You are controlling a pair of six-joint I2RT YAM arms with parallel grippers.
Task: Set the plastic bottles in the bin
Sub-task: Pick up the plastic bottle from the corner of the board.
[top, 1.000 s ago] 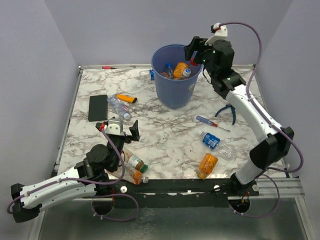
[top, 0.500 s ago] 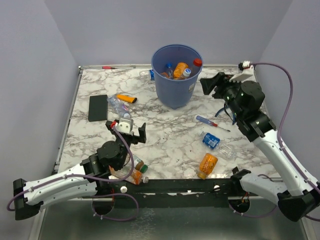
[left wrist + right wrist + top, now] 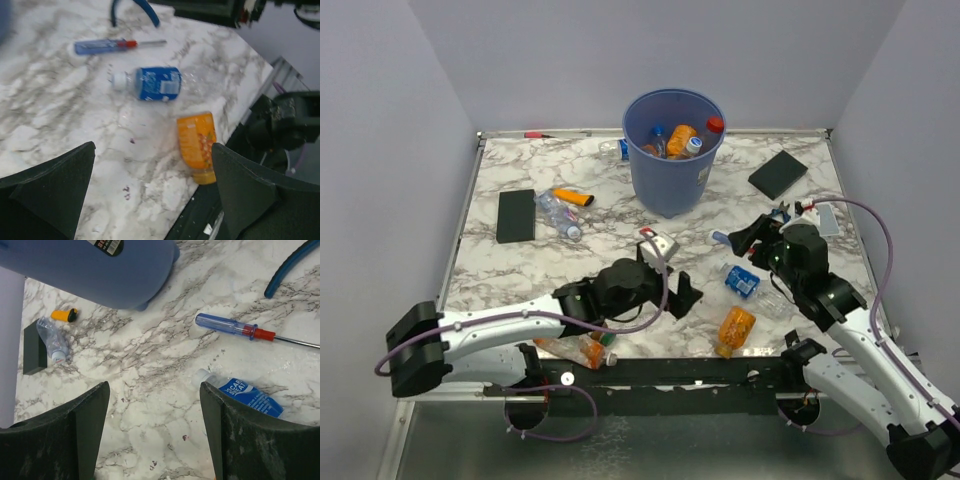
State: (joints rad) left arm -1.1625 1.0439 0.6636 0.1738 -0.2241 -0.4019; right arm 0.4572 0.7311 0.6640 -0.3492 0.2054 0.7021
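Note:
My open fingers are facing the long sides of the orange bottle's body (image 3: 736,328) (image 3: 197,140), so next my left gripper will go down and shift to the right in the top view to it.
The blue bin (image 3: 672,160) stands at the back centre with several bottles inside, one red-capped at its rim (image 3: 714,125). It also shows in the right wrist view (image 3: 90,265). A blue-label bottle (image 3: 741,280) and an orange bottle (image 3: 736,328) lie at the front right. My left gripper (image 3: 678,292) is open and empty, left of them; its view shows the blue-label bottle (image 3: 150,84) and the orange bottle (image 3: 196,145). My right gripper (image 3: 745,240) is open and empty, above the table just beyond the blue-label bottle (image 3: 245,395).
A screwdriver (image 3: 235,327) and blue pliers (image 3: 292,265) lie near the right gripper. Black slabs lie at the left (image 3: 516,215) and back right (image 3: 779,174). More bottles lie at the left (image 3: 560,215), behind the bin (image 3: 615,148) and at the front edge (image 3: 585,350).
My right gripper left the bin's rim and came down toward the front right; a red-capped bottle stays in the bin. My left arm swung right to the table's middle.

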